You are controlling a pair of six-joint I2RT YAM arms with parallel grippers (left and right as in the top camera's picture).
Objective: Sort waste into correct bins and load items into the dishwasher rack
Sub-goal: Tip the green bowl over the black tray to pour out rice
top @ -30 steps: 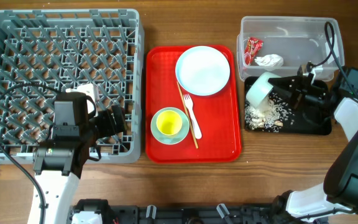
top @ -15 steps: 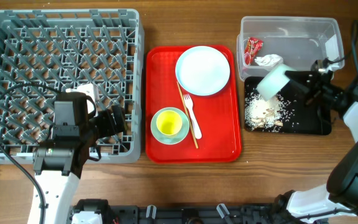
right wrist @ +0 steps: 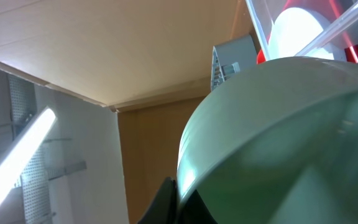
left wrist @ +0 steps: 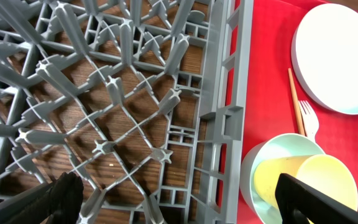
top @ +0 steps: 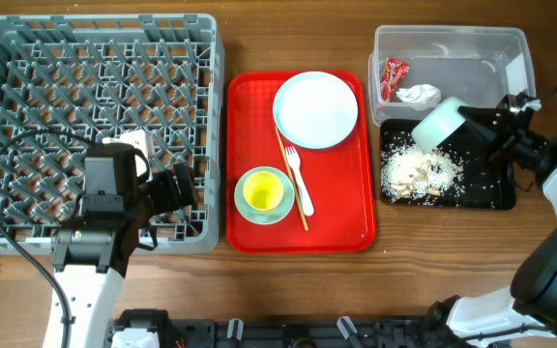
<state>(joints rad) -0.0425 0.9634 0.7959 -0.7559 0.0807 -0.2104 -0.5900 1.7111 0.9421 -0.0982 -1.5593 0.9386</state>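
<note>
I will move my right gripper to the left in the overhead view, lower the bowl onto the white plate (top: 315,108) and let go of it, because crumbs lie in the black tray (top: 491,193).
My right gripper (top: 474,120) is shut on the rim of a pale blue-green bowl (top: 440,123), held tipped on its side over the black tray (top: 491,193); the bowl fills the right wrist view (right wrist: 291,137). Rice-like crumbs (top: 416,174) lie in the tray's left part. The red wrapper (top: 393,73) and white tissue (top: 418,95) lie in the clear tub (top: 472,53). The white plate (top: 315,108) and a second bowl (top: 265,195) holding the yellow cup (top: 259,193) sit on the red tray. My left gripper (left wrist: 179,199) is open over the grey rack's (top: 27,58) near right corner.
The red serving tray (top: 346,217) lies between the rack and the bins. On it are a white plastic fork (top: 299,176) and a wooden chopstick (top: 292,179). The rack wall (left wrist: 229,118) stands next to the tray edge in the left wrist view.
My right gripper has drawn back to the right and up with the bowl, from the tray's left end toward the tub. More crumbs now lie uncovered in the black tray. The left arm is still.
</note>
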